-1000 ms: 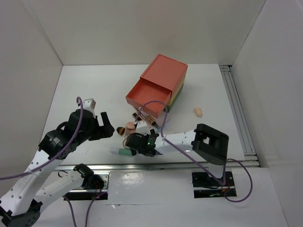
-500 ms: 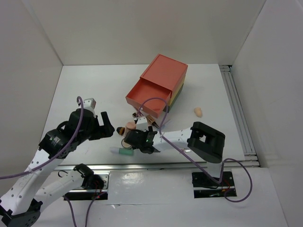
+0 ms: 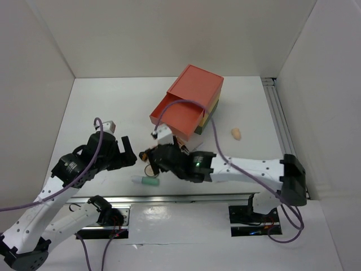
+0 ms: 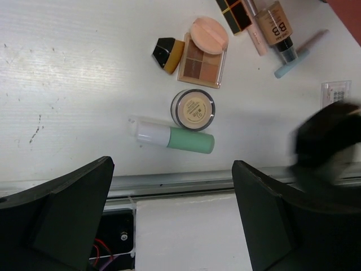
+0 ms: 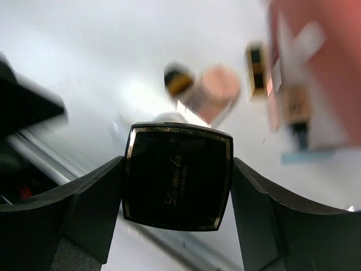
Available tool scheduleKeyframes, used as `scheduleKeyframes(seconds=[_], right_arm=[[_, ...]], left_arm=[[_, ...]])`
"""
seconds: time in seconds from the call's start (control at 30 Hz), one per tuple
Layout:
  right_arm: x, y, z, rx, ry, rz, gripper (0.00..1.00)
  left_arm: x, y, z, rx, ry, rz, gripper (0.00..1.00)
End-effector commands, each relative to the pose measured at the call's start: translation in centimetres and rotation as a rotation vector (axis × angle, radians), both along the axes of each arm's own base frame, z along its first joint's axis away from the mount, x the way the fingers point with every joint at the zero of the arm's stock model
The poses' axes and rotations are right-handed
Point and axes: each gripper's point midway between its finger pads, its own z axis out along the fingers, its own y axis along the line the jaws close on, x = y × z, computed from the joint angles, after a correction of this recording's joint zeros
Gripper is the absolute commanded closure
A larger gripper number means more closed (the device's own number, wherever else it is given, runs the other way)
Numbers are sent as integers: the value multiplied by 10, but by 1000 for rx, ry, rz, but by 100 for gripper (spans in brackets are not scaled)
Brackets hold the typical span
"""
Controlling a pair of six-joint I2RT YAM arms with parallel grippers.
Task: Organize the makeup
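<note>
I will move my right gripper outward next, from above the makeup cluster to over the coral box's top drawer, because the drawer is open for the black compact (image 5: 177, 176).
A black square compact (image 5: 177, 176) with a gold rim sits clamped between my right gripper's (image 5: 177, 169) two fingers, lifted above the table. In the top view that gripper (image 3: 153, 155) hangs over the makeup cluster. On the table below lie a white-green tube (image 4: 175, 136), a round beige compact (image 4: 193, 109), a brown palette with a peach puff (image 4: 204, 53), a blue stick (image 4: 290, 62) and a clear lash pack (image 4: 335, 93). My left gripper (image 4: 175, 220) is open and holds nothing, left of the cluster (image 3: 128, 152). A peach sponge (image 3: 236, 133) lies apart at the right.
The coral drawer box (image 3: 189, 104) stands behind the cluster with its top drawer pulled open toward me. A metal rail (image 4: 186, 182) runs along the table's near edge. White walls close in the left, back and right sides.
My right gripper has shut on the black square compact and risen with it, moving a little left and back as the arm stretched out low. The left arm has barely moved.
</note>
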Motion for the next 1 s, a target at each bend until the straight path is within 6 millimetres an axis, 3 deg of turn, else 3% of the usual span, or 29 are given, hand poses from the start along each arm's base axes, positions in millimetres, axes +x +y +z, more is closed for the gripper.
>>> scheduleKeyframes(seconds=[0.0,0.07,0.13,0.2,0.23,0.3,0.4,0.53,0.67,0.77,0.83,0.97], right_arm=[[53,-9,103,169,-175,-25,55],[89,-31,125,186,-236,-110,55],[127,-44,131,166,-265,-179,55],[151,-51,139,176,-264,-214,55],[169,-61,136,181,-246,-261,55],[185,-58,122,163,-214,-272,56],[203,-62,106,145,-182,-335,56],[212,-64,85,114,-132,-391,56],[217,-75,72,89,-114,-461,46],[222,-78,68,94,-108,-488,36],[221,-78,70,93,-107,-488,20],[219,-76,76,77,-104,-453,2]], left_arm=[[-5,0,-5,-32,36,41,0],[-8,-2,-16,-38,74,53,0],[-14,-3,-31,-36,134,63,0],[-18,-6,-37,-47,174,67,0],[-19,-9,-40,-48,194,60,0],[-19,-10,-39,-64,199,81,0],[-28,-15,-57,-101,282,119,0],[-38,-26,-83,-168,383,174,0],[-41,-38,-103,-251,442,227,1],[-34,-49,-110,-322,440,253,2],[-31,-53,-109,-362,445,283,4],[-27,-52,-111,-388,445,355,5]])
